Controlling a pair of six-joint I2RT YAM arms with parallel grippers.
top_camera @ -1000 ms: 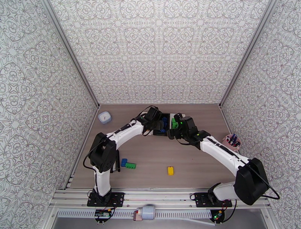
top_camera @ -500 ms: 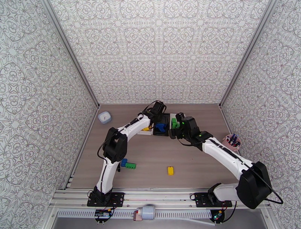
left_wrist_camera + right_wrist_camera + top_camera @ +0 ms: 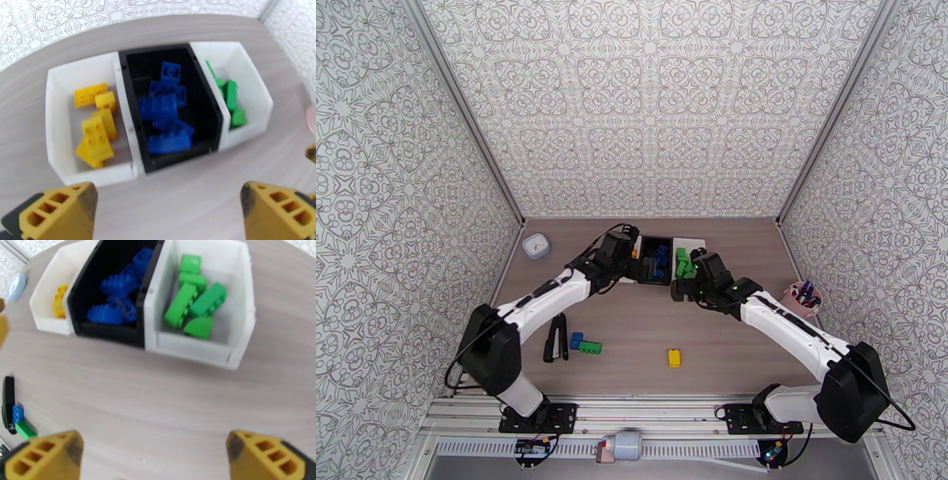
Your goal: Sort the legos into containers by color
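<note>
The loose yellow lego is still unsorted and is below my right gripper, back toward the base. My right gripper needs to move back and down over this lego next.
Three containers stand side by side at the back of the table. The left white bin [image 3: 53,126] holds yellow legos [image 3: 96,132], the black bin [image 3: 177,160] holds blue legos [image 3: 168,114], and the right white bin [image 3: 189,348] holds green legos [image 3: 195,303]. My left gripper [image 3: 168,221] hangs open and empty just in front of the bins. My right gripper [image 3: 154,461] is open and empty too, near the green bin. On the near table lie a loose blue lego [image 3: 577,340], a green lego [image 3: 590,346] and a yellow lego [image 3: 675,358].
A long black tool [image 3: 555,338] lies next to the loose blue and green bricks. A small light-blue clock [image 3: 536,246] sits at the back left. A pink cup of pens [image 3: 802,295] stands at the right edge. Patterned walls enclose the table.
My left arm has drawn back from over the bins toward the left, and its jaws have opened wide. My right gripper has backed slightly toward the near side.
</note>
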